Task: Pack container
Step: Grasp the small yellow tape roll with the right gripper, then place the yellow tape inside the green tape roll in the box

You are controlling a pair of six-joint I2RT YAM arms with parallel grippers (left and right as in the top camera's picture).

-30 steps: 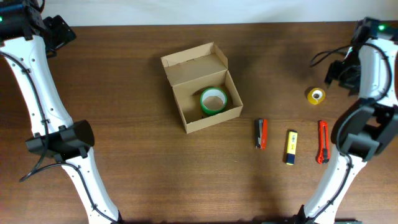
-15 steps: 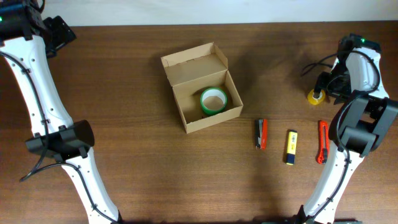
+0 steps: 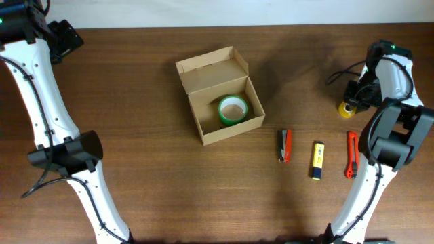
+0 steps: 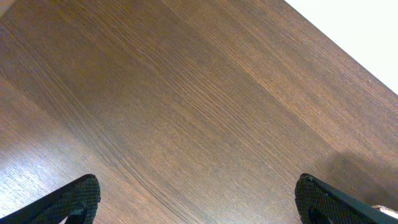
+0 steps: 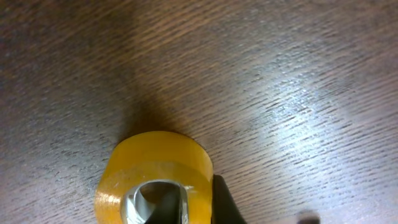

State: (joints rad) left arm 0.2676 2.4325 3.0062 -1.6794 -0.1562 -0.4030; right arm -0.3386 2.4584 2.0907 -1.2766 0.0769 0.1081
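Next, my right gripper rises, swings left in the overhead view and releases the yellow roll down inside the green tape roll's core (image 3: 232, 110), since it's wide and empty.
The container (image 3: 203, 126) is a tan cardboard box with its flap lid open, at the table's middle, and a green tape roll (image 3: 232, 110) lies inside it. At the far right a yellow tape roll (image 3: 346, 108) rests on the wood. My right gripper (image 3: 352, 102) is down on it. In the right wrist view the yellow tape roll (image 5: 155, 171) has one finger inside its core and one outside, so the right gripper (image 5: 196, 202) is shut on its wall. My left gripper (image 4: 199, 202) hangs open over bare wood at the far left corner (image 3: 66, 35), nothing between its fingers (image 4: 74, 199).
Three hand tools lie in a row right of the box: a red-and-black cutter (image 3: 285, 145), a yellow one (image 3: 317, 160) and a red one (image 3: 352, 154). The right arm's elbow is just beside the red one. The table's back edge runs close behind my left gripper.
My right gripper came left and down onto the yellow tape roll and shut on its wall. The left arm has not moved.
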